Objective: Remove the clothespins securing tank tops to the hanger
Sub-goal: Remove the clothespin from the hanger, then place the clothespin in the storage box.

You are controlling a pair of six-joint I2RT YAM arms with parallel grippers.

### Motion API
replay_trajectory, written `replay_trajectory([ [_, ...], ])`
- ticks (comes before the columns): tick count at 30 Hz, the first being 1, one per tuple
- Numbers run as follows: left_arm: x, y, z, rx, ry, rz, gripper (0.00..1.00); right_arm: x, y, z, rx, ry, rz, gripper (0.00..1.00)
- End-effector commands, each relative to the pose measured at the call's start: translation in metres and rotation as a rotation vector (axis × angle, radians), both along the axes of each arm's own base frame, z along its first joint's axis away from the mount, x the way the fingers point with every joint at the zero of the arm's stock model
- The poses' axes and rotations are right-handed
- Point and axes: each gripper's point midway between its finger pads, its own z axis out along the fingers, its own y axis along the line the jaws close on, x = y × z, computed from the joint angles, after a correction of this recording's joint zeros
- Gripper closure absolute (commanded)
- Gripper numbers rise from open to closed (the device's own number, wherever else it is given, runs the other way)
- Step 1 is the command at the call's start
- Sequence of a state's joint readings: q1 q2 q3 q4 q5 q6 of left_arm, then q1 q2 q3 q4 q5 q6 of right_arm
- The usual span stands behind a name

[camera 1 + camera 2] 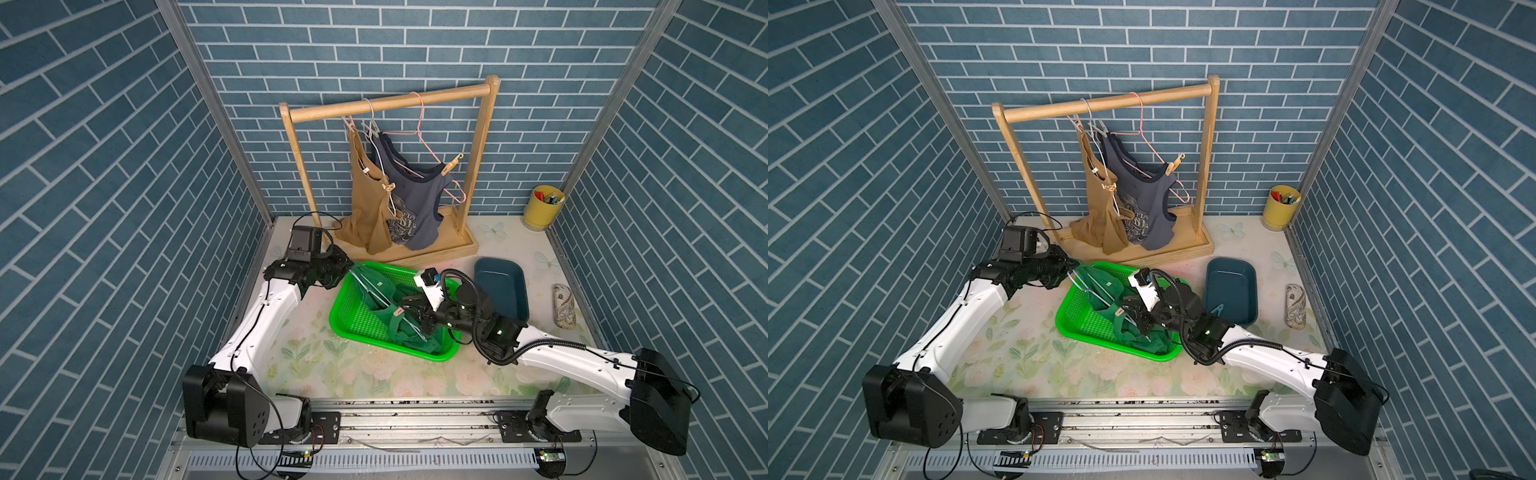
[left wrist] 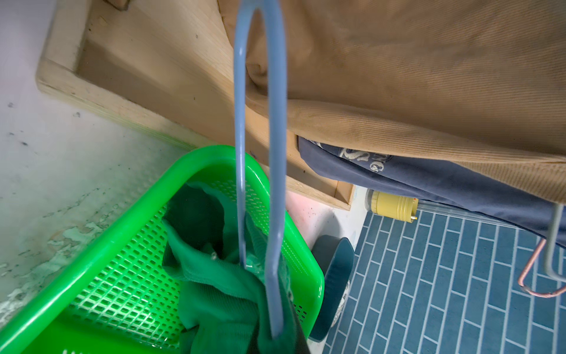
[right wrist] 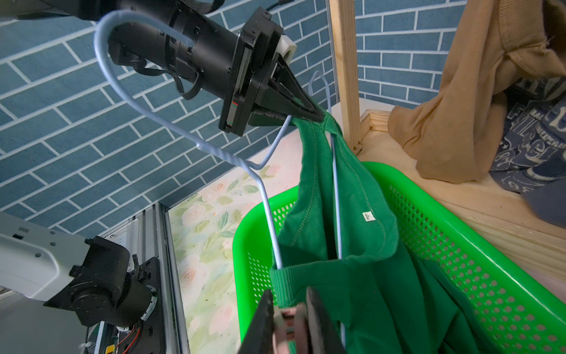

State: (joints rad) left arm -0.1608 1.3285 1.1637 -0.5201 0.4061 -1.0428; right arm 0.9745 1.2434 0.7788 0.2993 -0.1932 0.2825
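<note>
I should next move my right gripper off the green top and down into the dark blue tray [image 1: 1229, 297] to release the pink clothespin, because a teal clothespin lies in that tray.
A green tank top [image 1: 399, 328] hangs on a pale blue wire hanger [image 3: 171, 128] over the green basket. My left gripper [image 3: 317, 116] is shut on one strap of the top and the hanger's end there. In the left wrist view the hanger [image 2: 275, 153] and green top [image 2: 220, 291] fill the middle. My right gripper [image 3: 289, 302] is shut on a pink clothespin [image 3: 288, 325] at the other strap, also seen in both top views [image 1: 400, 311] [image 1: 1120, 312]. A tan tank top [image 1: 365, 199] and a grey-blue tank top [image 1: 415, 199] hang on the rack, with a tan-yellow clothespin [image 1: 451, 165] and another clothespin [image 1: 388, 188] on them.
The green basket [image 1: 357, 320] sits mid-table below the wooden rack [image 1: 390, 104]. A dark blue tray [image 1: 505, 286] lies to its right, holding a teal clothespin [image 1: 1217, 309]. A yellow cup [image 1: 540, 212] stands at the back right and a patterned case [image 1: 564, 306] lies by the right wall.
</note>
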Motion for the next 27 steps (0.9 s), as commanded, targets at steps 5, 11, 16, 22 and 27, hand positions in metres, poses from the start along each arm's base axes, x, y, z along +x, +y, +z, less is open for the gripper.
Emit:
replay_trajectory([
  [5,0.001,0.014,0.018,0.071,-0.065,0.021,1.0,0.012,-0.024,0.03,-0.022,-0.009,-0.091,0.9],
  [11,0.002,0.013,0.018,0.066,-0.066,0.017,1.0,0.028,-0.051,0.029,-0.049,0.04,-0.171,0.92],
  [16,0.003,0.014,0.019,0.072,-0.07,0.019,1.0,0.034,-0.063,0.034,-0.024,0.074,-0.185,0.93],
  [22,0.003,0.011,0.022,0.06,-0.071,0.007,1.0,0.061,-0.121,0.013,-0.22,0.075,-0.417,0.93],
  [27,0.001,0.008,0.027,0.041,-0.077,0.0,1.0,0.096,-0.223,-0.025,-0.51,0.164,-0.84,0.91],
])
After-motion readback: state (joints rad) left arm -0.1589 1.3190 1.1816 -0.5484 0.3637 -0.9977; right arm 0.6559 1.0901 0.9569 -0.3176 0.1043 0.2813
